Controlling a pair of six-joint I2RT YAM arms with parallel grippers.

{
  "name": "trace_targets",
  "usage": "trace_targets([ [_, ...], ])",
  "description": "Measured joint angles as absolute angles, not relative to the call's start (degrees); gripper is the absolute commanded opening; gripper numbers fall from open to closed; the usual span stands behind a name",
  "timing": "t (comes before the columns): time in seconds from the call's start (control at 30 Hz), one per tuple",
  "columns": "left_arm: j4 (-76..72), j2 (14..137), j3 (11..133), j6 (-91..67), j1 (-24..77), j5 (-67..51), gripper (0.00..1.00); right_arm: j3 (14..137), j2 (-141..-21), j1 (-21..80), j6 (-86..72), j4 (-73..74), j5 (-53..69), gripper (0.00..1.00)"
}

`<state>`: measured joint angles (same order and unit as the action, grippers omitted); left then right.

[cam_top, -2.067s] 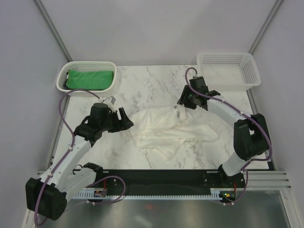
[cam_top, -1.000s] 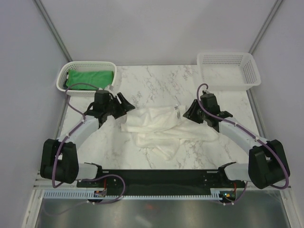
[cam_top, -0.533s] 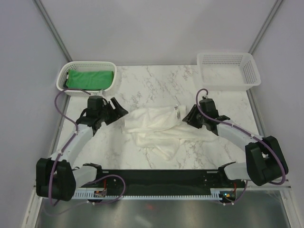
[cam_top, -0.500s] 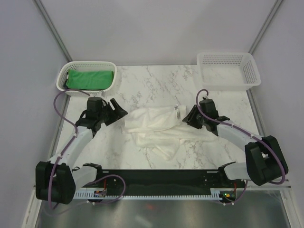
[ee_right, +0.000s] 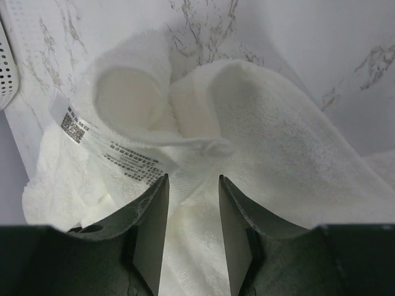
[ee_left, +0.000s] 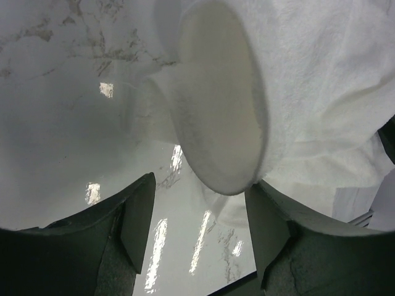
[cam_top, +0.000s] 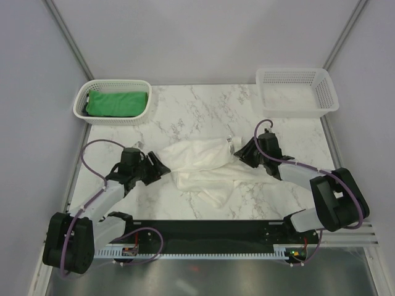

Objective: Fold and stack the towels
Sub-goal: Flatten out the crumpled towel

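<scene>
My right gripper needs to ease outward next until its fingers are on both sides of the raised edge of the towel's fold beside the tag, and then close. That edge is just outward of my open gripper.
The white towel (cam_top: 200,161) lies crumpled in the middle of the marble table, with its tag (cam_top: 231,142) at the upper right. My left gripper (cam_top: 158,166) is open and low at the towel's left edge. In the left wrist view a rolled fold of the towel (ee_left: 222,117) sits just beyond the left gripper (ee_left: 200,225). My right gripper (cam_top: 243,152) is open at the towel's right corner. In the right wrist view the right gripper (ee_right: 192,228) straddles a rolled fold of the towel (ee_right: 259,148) beside the tag (ee_right: 102,145). The green towel (cam_top: 117,103) lies in the left basket. No navy towel shows.
A white mesh basket (cam_top: 83,98) at the back left holds the green towel. A second white mesh basket (cam_top: 321,92) stands at the back right. A black rail (cam_top: 203,231) runs along the table's near edge.
My left gripper has come down and nearer, now at the towel's left edge. My right gripper has moved in over the corner by the tag. The towel has shifted slightly.
</scene>
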<state>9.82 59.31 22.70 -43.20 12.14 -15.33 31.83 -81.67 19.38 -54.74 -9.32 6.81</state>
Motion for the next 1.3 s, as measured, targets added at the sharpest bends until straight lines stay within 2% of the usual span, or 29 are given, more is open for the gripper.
trace_targets([
  [0.17, 5.78, 62.02, 20.82, -46.33, 12.78, -15.29, 0.73, 31.83, -80.51, 19.38, -55.16, -9.47, 6.74, 0.46],
  [0.43, 0.8, 62.26, 18.06, -50.96, 14.59, -13.91, 0.73, 31.86, -80.51, 19.38, -55.37, -9.47, 6.52, 0.47],
  [0.67, -4.86, 68.07, 19.97, -53.76, 14.7, -12.23, 0.73, 31.77, -81.56, 19.38, -57.43, -11.75, 5.67, 0.55],
  [1.03, -5.32, 68.82, 20.78, -54.11, 15.25, -9.13, 0.73, 30.63, -85.06, 19.38, -57.58, -16.36, 2.59, 0.56],
  [1.2, -5.28, 69.89, 21.69, -53.74, 15.25, -8.58, 0.68, 29.43, -87.05, 19.38, -57.14, -19.7, 2.63, 0.53],
  [1.3, -5.13, 69.95, 21.87, -53.19, 15.25, -7.73, 0.63, 29.19, -87.18, 19.38, -56.75, -20.58, 2.52, 0.42],
])
